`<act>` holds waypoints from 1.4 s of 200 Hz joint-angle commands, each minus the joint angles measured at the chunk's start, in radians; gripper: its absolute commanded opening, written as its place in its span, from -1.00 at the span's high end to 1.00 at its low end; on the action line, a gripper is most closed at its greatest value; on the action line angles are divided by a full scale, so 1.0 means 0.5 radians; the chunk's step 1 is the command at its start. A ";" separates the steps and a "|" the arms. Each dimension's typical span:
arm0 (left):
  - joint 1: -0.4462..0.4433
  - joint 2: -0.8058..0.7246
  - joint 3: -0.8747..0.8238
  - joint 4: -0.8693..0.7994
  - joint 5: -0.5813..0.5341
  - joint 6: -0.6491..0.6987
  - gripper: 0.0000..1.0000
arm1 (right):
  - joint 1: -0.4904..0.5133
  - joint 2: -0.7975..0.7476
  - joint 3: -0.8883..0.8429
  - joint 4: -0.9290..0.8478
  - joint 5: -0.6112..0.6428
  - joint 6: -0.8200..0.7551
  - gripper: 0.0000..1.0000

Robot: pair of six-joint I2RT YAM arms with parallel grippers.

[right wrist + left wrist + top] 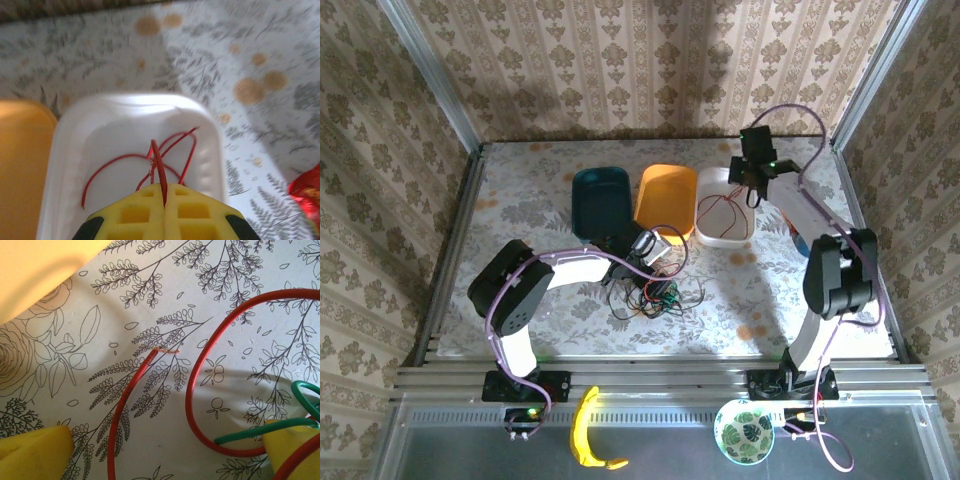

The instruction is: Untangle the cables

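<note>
My right gripper is holding the red cable (160,160), and the cable's loops already hang down inside the white container, so next it should move back over the middle of the container and release the cable there.
A tangle of red, black and green cables (655,295) lies mid-table. My left gripper (657,252) rests at its far edge, open. In the left wrist view one red cable loop and a red cable's bare end (192,390) lie on the tablecloth between its yellow fingertips (30,455), untouched, and a green cable (260,432) crosses the right fingertip. My right gripper (752,185) hangs over the white container (725,235), shut on a red cable (160,160). That cable's loops trail down into the white container (100,130).
An orange bin (666,200) and a teal bin (602,200) stand left of the white container. A red packet (307,190) lies on the table to its right. A banana (588,430) and a patterned bowl (744,430) sit on the near ledge.
</note>
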State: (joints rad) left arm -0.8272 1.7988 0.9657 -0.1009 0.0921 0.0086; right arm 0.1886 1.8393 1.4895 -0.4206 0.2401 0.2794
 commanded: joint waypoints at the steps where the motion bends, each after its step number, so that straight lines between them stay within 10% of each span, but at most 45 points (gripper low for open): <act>1: -0.035 0.133 -0.017 -0.001 0.039 -0.025 -1.00 | 0.040 0.088 -0.044 -0.106 -0.031 0.097 1.00; 44: -0.047 0.098 -0.034 0.018 0.011 -0.015 -1.00 | 0.035 0.217 -0.136 -0.108 -0.312 0.202 0.92; 128: -0.047 0.053 -0.050 0.072 -0.009 -0.015 -1.00 | 0.015 -0.093 -0.199 -0.071 -0.331 0.238 -0.30; 180: -0.033 0.047 -0.048 0.109 0.045 -0.026 -1.00 | 0.038 -0.453 -0.324 -0.139 -0.238 0.166 -0.36; 280: 0.067 0.059 0.021 0.052 0.296 -0.029 -1.00 | 0.739 -1.203 -1.305 0.009 -1.294 -0.001 -0.33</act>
State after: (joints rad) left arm -0.7975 1.7977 0.9634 -0.0731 0.1619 -0.0055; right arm 0.5056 1.2537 0.8577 -0.4526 -0.2638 0.2680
